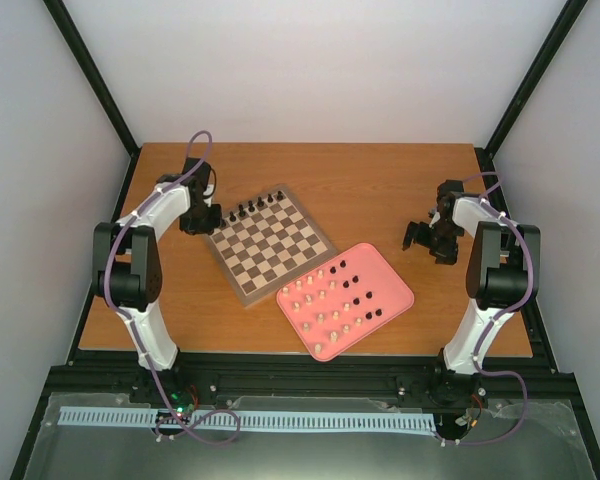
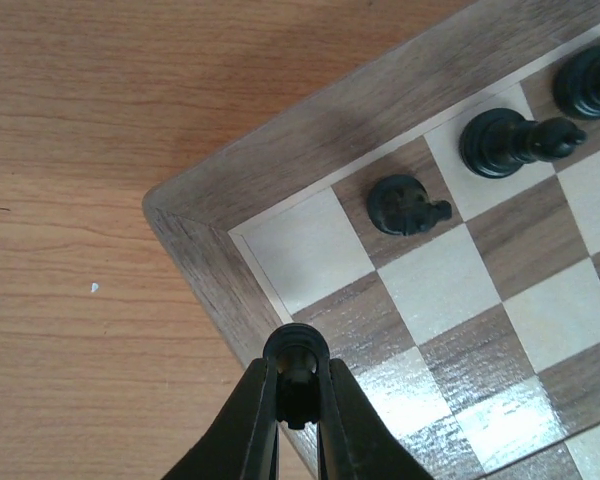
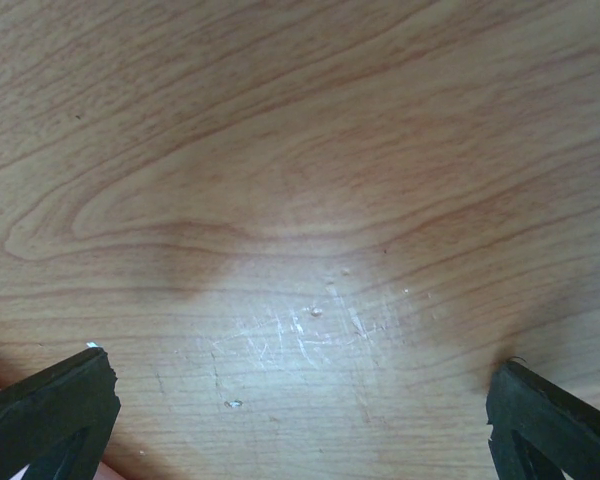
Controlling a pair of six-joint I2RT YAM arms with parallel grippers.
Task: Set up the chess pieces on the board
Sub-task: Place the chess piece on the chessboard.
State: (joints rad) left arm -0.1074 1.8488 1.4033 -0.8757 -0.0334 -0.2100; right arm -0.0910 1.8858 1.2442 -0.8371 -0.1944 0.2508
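Observation:
The dark piece goes outward with my left gripper next, then down onto the cream corner square (image 2: 305,250) beside the knight, which stands empty, and my left gripper releases it there.
The board (image 1: 277,250) lies in the middle of the table, turned at an angle. Several dark chess pieces (image 1: 252,208) stand in a row along its far edge. My left gripper (image 1: 201,222) hovers over the board's left corner. In the left wrist view this gripper (image 2: 297,372) is shut on a small dark piece (image 2: 296,343), just above the board's border. The cream corner square (image 2: 305,250) is empty, with a dark knight (image 2: 405,204) on the square beside it. My right gripper (image 1: 420,238) hangs open over bare wood, its fingertips (image 3: 55,412) wide apart.
A pink tray (image 1: 392,272) lies right of the board, holding several cream pieces (image 1: 315,302) and dark pieces (image 1: 355,277). Two more dark pieces (image 2: 507,142) stand further along the row. Black frame posts and white walls close in the table.

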